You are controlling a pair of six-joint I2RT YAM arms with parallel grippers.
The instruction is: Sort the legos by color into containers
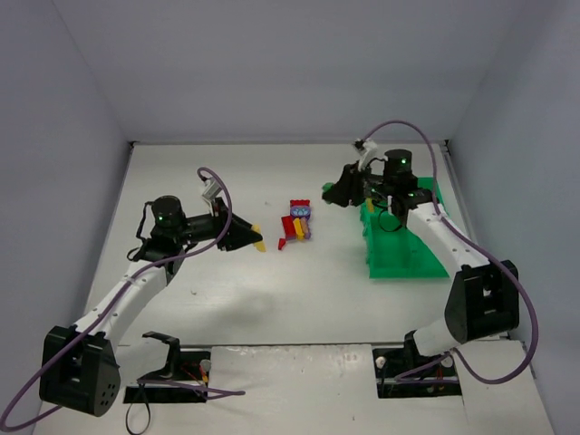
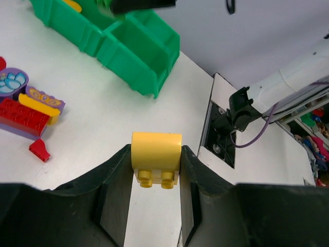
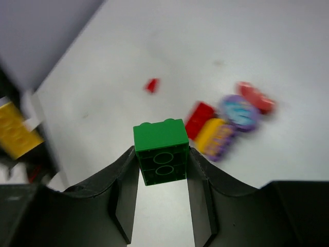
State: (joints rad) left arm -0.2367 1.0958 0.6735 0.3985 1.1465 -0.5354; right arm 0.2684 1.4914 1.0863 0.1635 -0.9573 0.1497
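Note:
The green lego in my right gripper hangs outside the green tray, so my right gripper will move toward the right in the top view and down over the tray's far section by the tray's side [image 1: 425,184].
My left gripper [image 2: 154,165] is shut on a yellow lego [image 2: 156,156] and holds it above the table, left of the pile; in the top view the gripper [image 1: 246,237] has the yellow lego [image 1: 259,245] at its tip. My right gripper [image 3: 162,160] is shut on a green lego [image 3: 161,150], in the air near the green tray's [image 1: 408,258] far left corner, as the top view shows [image 1: 329,193]. A pile of red, yellow and purple legos [image 1: 295,223] lies mid-table. The tray's compartments [image 2: 141,49] show in the left wrist view.
A small red lego [image 2: 39,150] lies apart from the pile; it also shows in the right wrist view [image 3: 151,85]. The arm bases and their cables sit at the near edge. Grey walls close in the table on three sides.

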